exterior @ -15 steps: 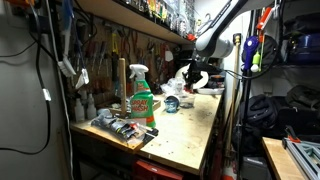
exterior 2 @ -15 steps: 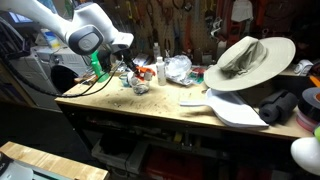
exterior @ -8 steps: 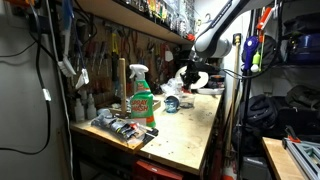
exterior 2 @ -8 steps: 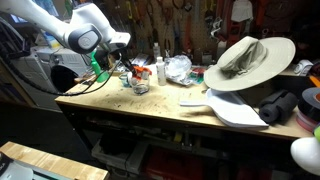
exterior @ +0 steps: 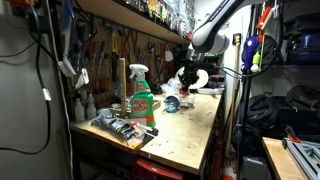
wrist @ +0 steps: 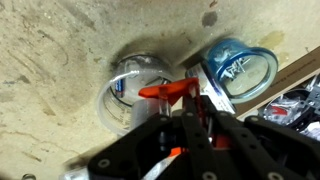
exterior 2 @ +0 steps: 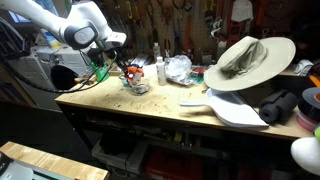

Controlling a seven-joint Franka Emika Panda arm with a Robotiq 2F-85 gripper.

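My gripper shifts toward the clear glass cup's middle [exterior: 186,104] [wrist: 135,91] next, then lowers, since the orange tool still hangs over that cup's rim by the blue cup.
My gripper [wrist: 187,116] is shut on an orange tool [wrist: 165,92] and holds it just above a clear glass cup [wrist: 130,88] on the wooden workbench [wrist: 50,110]. A blue-tinted cup [wrist: 240,63] stands right beside the clear one. In an exterior view the gripper [exterior 2: 120,63] hangs over the clear cup [exterior 2: 138,86] with the orange tool [exterior 2: 129,72] pointing down toward it. In an exterior view the gripper [exterior: 188,73] is at the far end of the bench, above the clear cup [exterior: 172,103].
A green spray bottle [exterior: 142,100] and a tray of small parts [exterior: 122,128] stand near the bench's end. A wide-brimmed hat [exterior 2: 245,58], a white dustpan [exterior 2: 235,108], crumpled plastic [exterior 2: 178,68] and a small bottle [exterior 2: 160,70] lie further along. Tools hang on the back wall.
My gripper has moved sideways and down a little with the orange tool in it. Nothing else on the bench has moved.
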